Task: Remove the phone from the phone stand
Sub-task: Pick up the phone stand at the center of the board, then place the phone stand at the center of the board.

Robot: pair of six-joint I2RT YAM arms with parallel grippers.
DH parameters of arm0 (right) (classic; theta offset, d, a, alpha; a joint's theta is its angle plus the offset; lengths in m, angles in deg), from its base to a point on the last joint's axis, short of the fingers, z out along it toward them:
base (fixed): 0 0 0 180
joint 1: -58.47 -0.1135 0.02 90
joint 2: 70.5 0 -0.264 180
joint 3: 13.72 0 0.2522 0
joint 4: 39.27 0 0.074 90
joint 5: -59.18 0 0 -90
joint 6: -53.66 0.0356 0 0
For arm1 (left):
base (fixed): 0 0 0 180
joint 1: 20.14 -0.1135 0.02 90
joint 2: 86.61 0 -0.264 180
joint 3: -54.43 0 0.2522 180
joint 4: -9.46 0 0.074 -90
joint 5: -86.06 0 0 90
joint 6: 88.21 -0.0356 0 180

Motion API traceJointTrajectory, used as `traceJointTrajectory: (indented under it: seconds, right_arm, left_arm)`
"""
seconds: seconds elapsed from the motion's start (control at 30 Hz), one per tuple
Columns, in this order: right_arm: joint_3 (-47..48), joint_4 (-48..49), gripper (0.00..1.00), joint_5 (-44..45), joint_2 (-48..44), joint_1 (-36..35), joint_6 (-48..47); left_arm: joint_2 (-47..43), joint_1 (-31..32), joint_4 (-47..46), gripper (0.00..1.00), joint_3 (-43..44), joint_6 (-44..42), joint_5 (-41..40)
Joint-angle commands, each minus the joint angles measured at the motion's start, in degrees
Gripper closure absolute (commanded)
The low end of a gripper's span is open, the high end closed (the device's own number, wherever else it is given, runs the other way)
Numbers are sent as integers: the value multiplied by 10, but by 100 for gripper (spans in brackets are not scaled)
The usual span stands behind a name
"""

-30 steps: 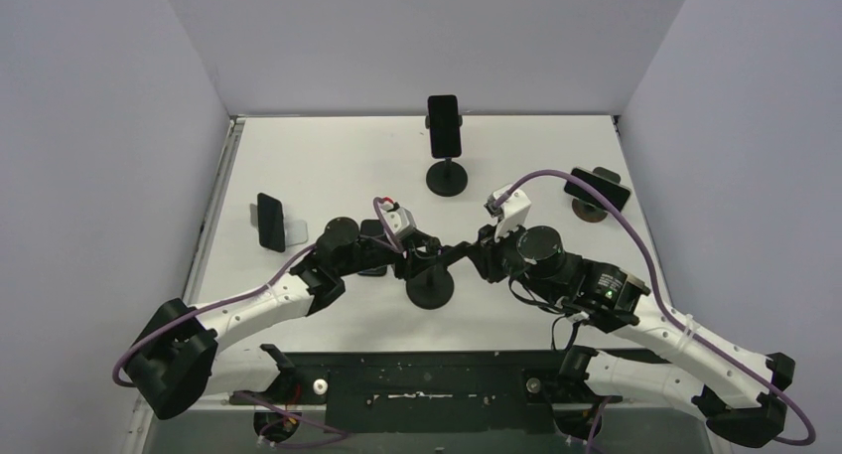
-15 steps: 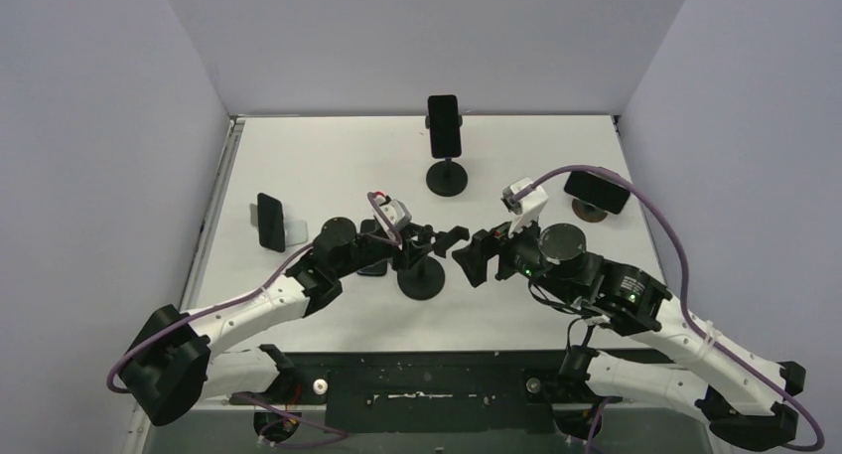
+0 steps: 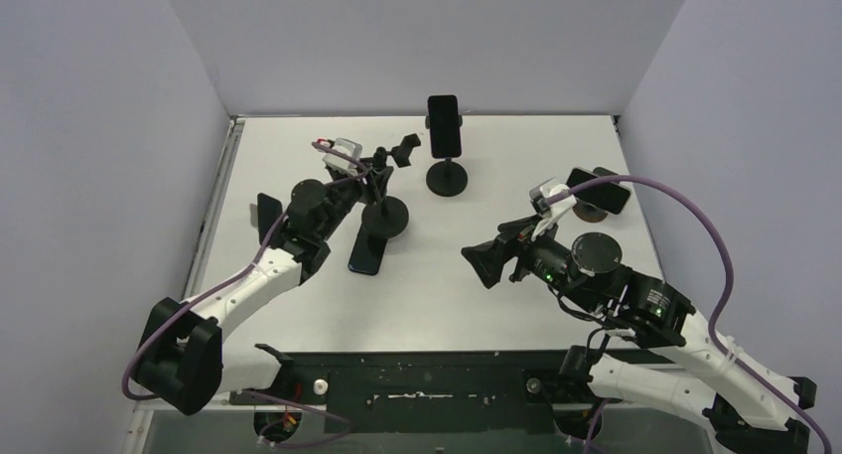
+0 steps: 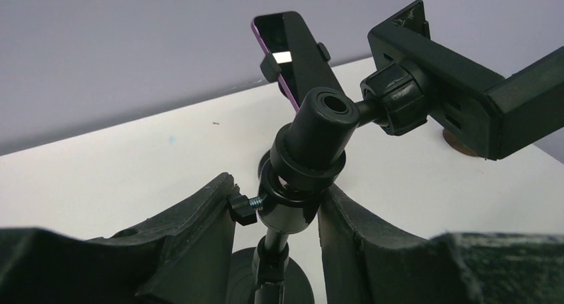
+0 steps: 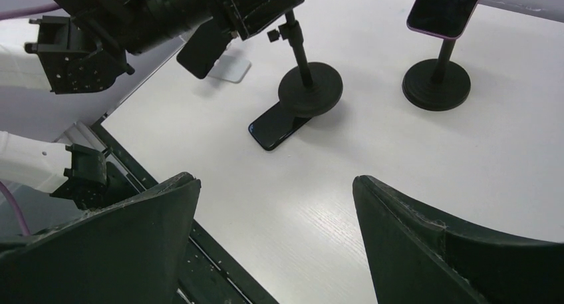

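The stand needs to go outward and down next, clear of the phone, in my left gripper, which should release the stand's pole there, because the tabletop below and outward of my left gripper is bare.
My left gripper [image 3: 371, 180] is shut on the neck of a black phone stand [image 3: 385, 216], its fingers [image 4: 199, 237] pressing either side of the ball joint [image 4: 296, 207]. The stand's clamp head [image 4: 459, 94] holds nothing. A dark phone [image 3: 366, 251] lies flat on the table just near of the stand's round base [image 5: 310, 88]; whether base and phone touch I cannot tell. My right gripper [image 3: 485, 263] hangs open and holding nothing over bare table to the right, its fingers [image 5: 425, 231] wide apart.
A second stand [image 3: 447, 179] with a phone [image 3: 444, 124] clamped upright is at the back centre. A third phone [image 3: 599, 191] rests on a stand at the right. A phone [image 3: 268, 221] leans on a small pale holder at the left wall.
My right gripper opened, let go of the stand and drew back to the right. My left arm carried the stand toward the back and slightly left, uncovering the phone lying on the table.
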Motion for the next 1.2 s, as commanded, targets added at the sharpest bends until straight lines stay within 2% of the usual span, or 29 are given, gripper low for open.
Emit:
traceJointTrajectory:
  seconds: [0.0, 0.17, 0.5, 0.83, 1.17]
  right_arm:
    - [-7, 26, 11, -1, 6, 1, 0]
    - [-24, 32, 11, 2, -4, 0, 18]
    - [-33, 17, 12, 27, -16, 0, 45]
    - [-14, 9, 12, 32, 7, 1, 45]
    - [-7, 3, 12, 33, 19, 1, 46]
  left_arm:
    - [29, -16, -128, 100, 66, 7, -5]
    - [81, -30, -136, 100, 103, -14, -19]
    - [203, -93, -186, 100, 172, 9, -88]
    - [292, -105, -183, 100, 243, -17, -91]
    - [331, -117, -173, 100, 261, -29, -62]
